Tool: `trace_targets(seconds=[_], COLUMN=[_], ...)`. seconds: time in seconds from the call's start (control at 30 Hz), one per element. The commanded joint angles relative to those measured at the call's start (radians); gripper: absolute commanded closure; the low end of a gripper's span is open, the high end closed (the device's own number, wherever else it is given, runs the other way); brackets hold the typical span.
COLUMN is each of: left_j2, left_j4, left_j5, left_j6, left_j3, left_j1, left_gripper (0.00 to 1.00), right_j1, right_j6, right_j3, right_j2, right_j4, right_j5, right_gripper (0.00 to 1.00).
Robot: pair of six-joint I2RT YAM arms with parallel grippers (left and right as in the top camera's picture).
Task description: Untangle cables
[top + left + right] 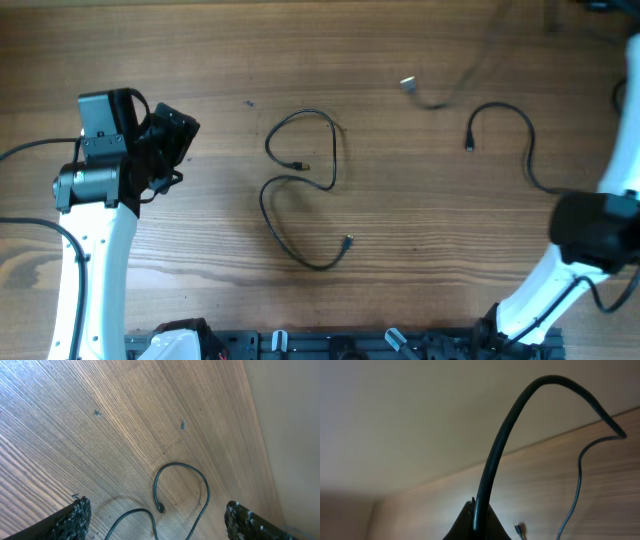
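Observation:
My right gripper goes to the right in the overhead view next, before it opens, since the held cable's silvery plug (pixel 408 84) hangs toward the looped cable.
One black cable (pixel 300 113) lies in two loops at mid-table, with plug ends near the upper loop's middle and at the lower right. A second cable (pixel 528 135) curves at the right, its plug end pointing down. A third cable (pixel 455 85), blurred, rises from a silvery plug (pixel 408 84) toward the top right. My left gripper (pixel 178 135) is open and empty, left of the looped cable. In the left wrist view its fingers (pixel 160 525) frame that cable's loop (pixel 175 464). My right gripper (pixel 479 517) is shut on a black cable (pixel 505 435), held high.
The wooden table (pixel 420 260) carries only the cables. A black rail (pixel 330 345) runs along the front edge between the arm bases. The right arm's white link (pixel 625 150) stands at the right edge. A plug (pixel 520 530) lies on the table in the right wrist view.

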Motion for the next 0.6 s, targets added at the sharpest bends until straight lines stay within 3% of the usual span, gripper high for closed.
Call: trace_targets(seconds=[0.0, 0.2, 0.33, 0.37, 0.4, 0.43, 0.57], left_j2=[-0.009, 0.031, 0.069, 0.071, 0.071, 0.071, 0.071], left_j4=[-0.001, -0.001, -0.001, -0.001, -0.001, 0.000, 0.002], left_j5=[-0.014, -0.013, -0.013, -0.012, -0.013, -0.013, -0.013], left_j6=[0.045, 0.045, 0.045, 0.045, 0.045, 0.045, 0.045], left_j3=[0.000, 0.000, 0.000, 0.000, 0.000, 0.000, 0.000], left_j1=[0.003, 0.003, 0.003, 0.003, 0.003, 0.003, 0.003], left_gripper=[0.13, 0.13, 0.13, 0.13, 0.13, 0.13, 0.13], right_j1=[-0.103, -0.098, -0.078, -0.077, -0.077, -0.075, -0.053], right_j6=[0.032, -0.106, -0.111, -0.108, -0.108, -0.107, -0.098], right_j3=[0.020, 0.019, 0.018, 0.018, 0.018, 0.018, 0.018], right_j2=[-0.027, 0.006, 0.103, 0.129, 0.154, 0.171, 0.200], right_j4=[0.051, 0.048, 0.001, -0.013, -0.032, -0.050, -0.151], right_j5=[0.056, 0.319, 0.429, 0.430, 0.430, 0.430, 0.430], right_gripper=[0.96, 0.96, 0.94, 0.66, 0.24, 0.01, 0.00])
